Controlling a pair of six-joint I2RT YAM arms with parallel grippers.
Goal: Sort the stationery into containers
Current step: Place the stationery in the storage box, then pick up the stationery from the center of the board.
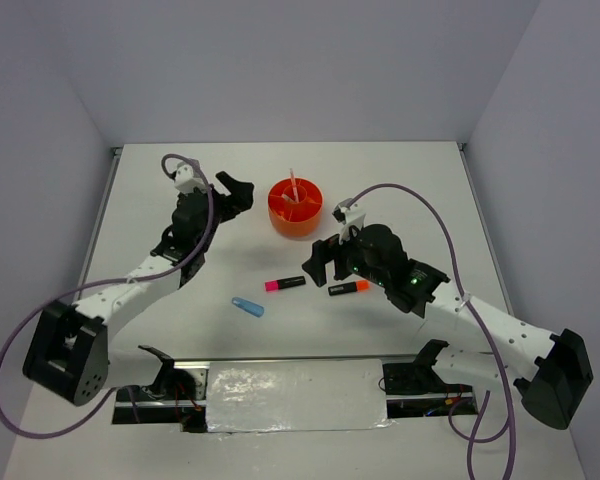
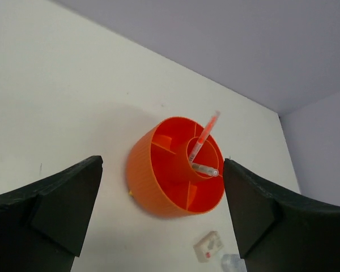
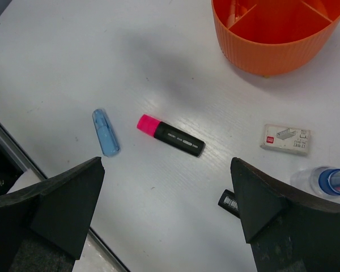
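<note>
My left gripper draws back toward the base and lowers onto the blue capsule (image 1: 247,307) next, since that lies below the gripper and nearer the table's metal bar.
The round orange tub (image 1: 295,208) stands at the table's middle back. A pink pen (image 2: 207,131) and a grey pen (image 2: 205,169) lean in its central cup. My left gripper (image 1: 233,193) hovers just left of the tub (image 2: 158,187), open and holding nothing. A pink-ended black highlighter (image 1: 285,284), an orange-ended one (image 1: 349,288) and a blue capsule (image 1: 247,307) lie on the table in front. My right gripper (image 1: 320,262) hangs open above the highlighters, nothing between its fingers. In the right wrist view lie the pink highlighter (image 3: 170,136), the capsule (image 3: 105,132), a white box of staples (image 3: 285,139) and a blue-capped bottle (image 3: 328,181).
The table's near edge with a metal strip (image 1: 295,395) runs between the two arm bases. Grey walls close the table at the back and both sides. Cables loop from each arm.
</note>
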